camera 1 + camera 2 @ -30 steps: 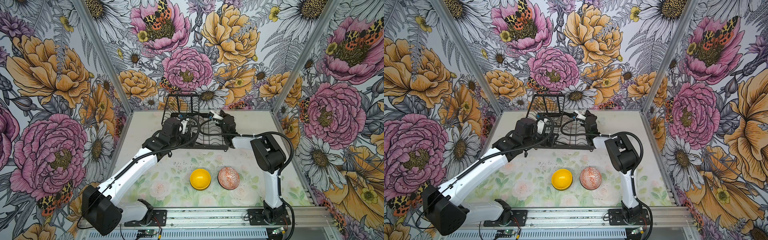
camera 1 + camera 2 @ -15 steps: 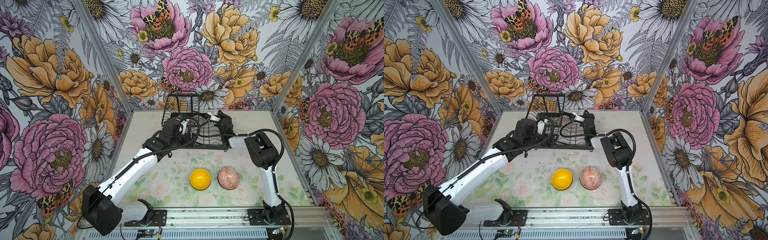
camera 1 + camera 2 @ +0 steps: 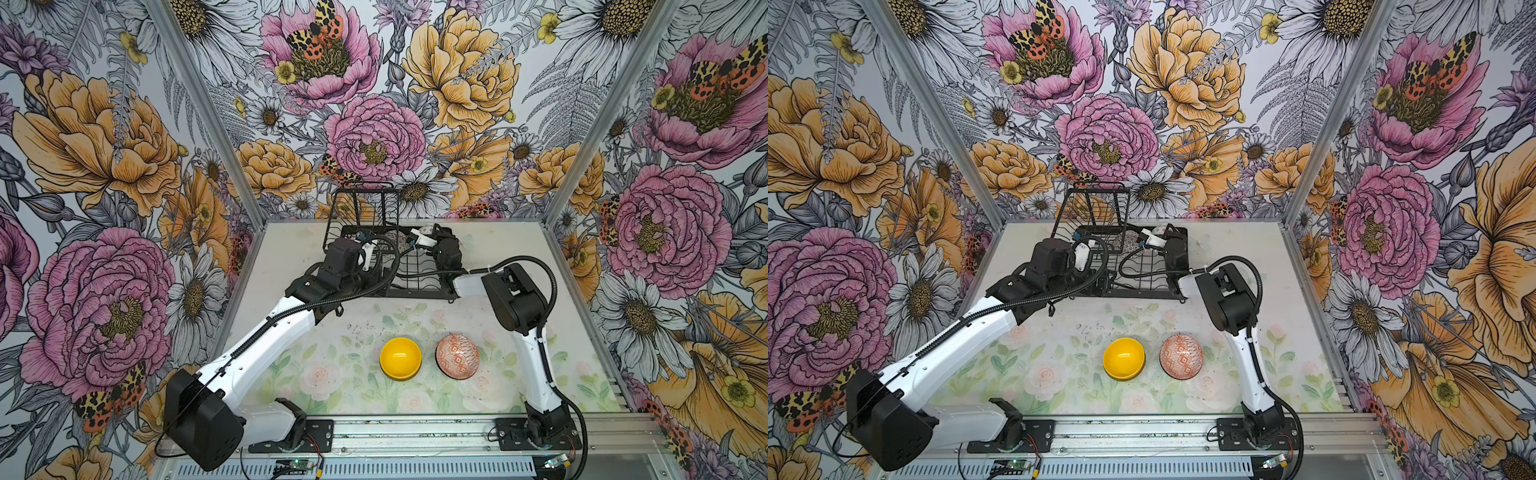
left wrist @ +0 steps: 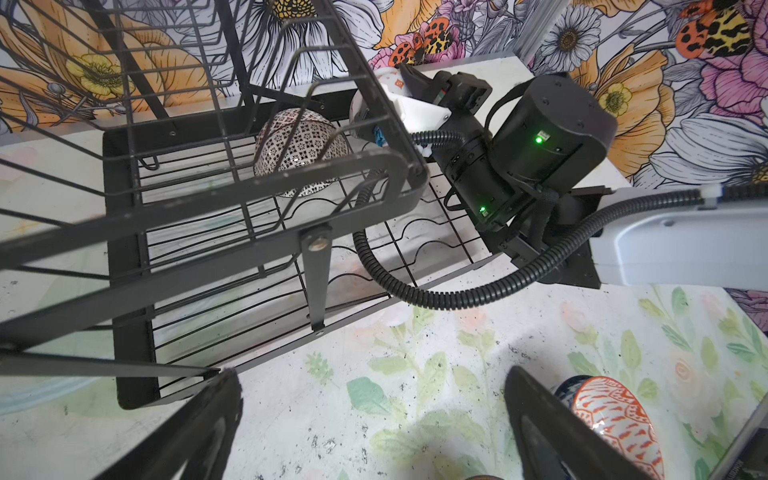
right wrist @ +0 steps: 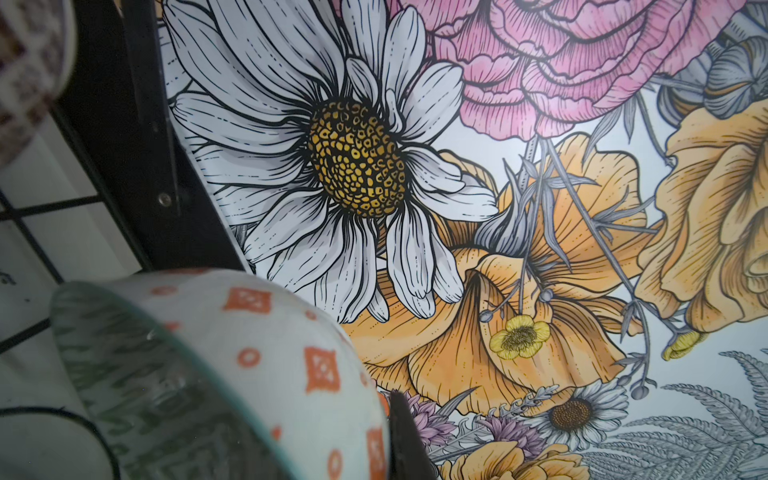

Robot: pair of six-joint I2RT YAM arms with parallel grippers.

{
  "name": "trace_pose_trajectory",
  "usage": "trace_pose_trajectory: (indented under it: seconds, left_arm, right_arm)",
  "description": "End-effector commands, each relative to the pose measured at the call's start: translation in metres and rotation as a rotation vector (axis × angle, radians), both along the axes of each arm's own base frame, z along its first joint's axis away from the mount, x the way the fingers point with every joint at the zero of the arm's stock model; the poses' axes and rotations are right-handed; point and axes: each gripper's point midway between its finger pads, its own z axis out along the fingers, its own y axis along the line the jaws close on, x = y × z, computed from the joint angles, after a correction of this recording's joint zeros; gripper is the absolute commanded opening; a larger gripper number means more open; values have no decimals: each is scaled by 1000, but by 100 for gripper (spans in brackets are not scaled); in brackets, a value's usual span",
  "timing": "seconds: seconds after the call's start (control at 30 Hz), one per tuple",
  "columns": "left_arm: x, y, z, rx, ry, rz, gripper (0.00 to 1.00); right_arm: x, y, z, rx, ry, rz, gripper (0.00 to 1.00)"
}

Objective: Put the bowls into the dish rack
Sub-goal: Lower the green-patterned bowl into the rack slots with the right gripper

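Observation:
I need to lower my right gripper slightly toward the black-white bowl next and release the green bowl's rim above the rack tray's back corner wires, as the spot beside that bowl is empty.
My right gripper [image 3: 420,238] [image 3: 1153,237] is shut on the rim of the pale green patterned bowl [image 5: 266,353] [image 3: 426,229], held tilted over the back right of the dish rack [image 3: 415,291] [image 3: 1142,293] [image 4: 129,249]. The black-white patterned bowl [image 4: 299,149] [image 3: 398,242] [image 3: 1130,241] stands on edge in the rack's base tray. The yellow bowl [image 3: 400,358] [image 3: 1124,358] and the orange-white bowl [image 3: 457,356] [image 3: 1181,356] [image 4: 615,415] sit on the table in front. My left gripper [image 4: 374,419] [image 3: 368,249] hangs open and empty by the rack's front left.
The rack's raised upper basket [image 3: 362,208] [image 4: 208,124] stands over its left half, close to my left wrist. The right arm's cable [image 4: 436,295] loops across the rack's base wires. Floral walls close in the back and both sides.
My right gripper has shifted a little left over the rack with the pale green bowl, and its elbow has drawn in. The left arm has not moved.

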Motion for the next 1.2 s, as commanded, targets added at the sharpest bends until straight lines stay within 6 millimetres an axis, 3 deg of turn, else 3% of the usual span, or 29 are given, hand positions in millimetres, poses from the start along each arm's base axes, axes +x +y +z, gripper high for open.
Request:
trace_pose_trajectory:
  seconds: [0.0, 0.6, 0.9, 1.17]
  left_arm:
    - [-3, 2, 6, -15, -22, -17, 99]
    - [-3, 4, 4, -16, -18, -12, 99]
    - [-5, 5, 5, -20, -21, -11, 99]
    - [-4, 2, 5, -26, -23, -21, 99]
  right_arm:
    - [4, 3, 22, 14, -90, -11, 0]
    - [-2, 9, -14, -18, 68, 59, 0]
    - [0, 4, -1, 41, 80, 52, 1]
    - [-2, 0, 8, 91, 105, 50, 18]
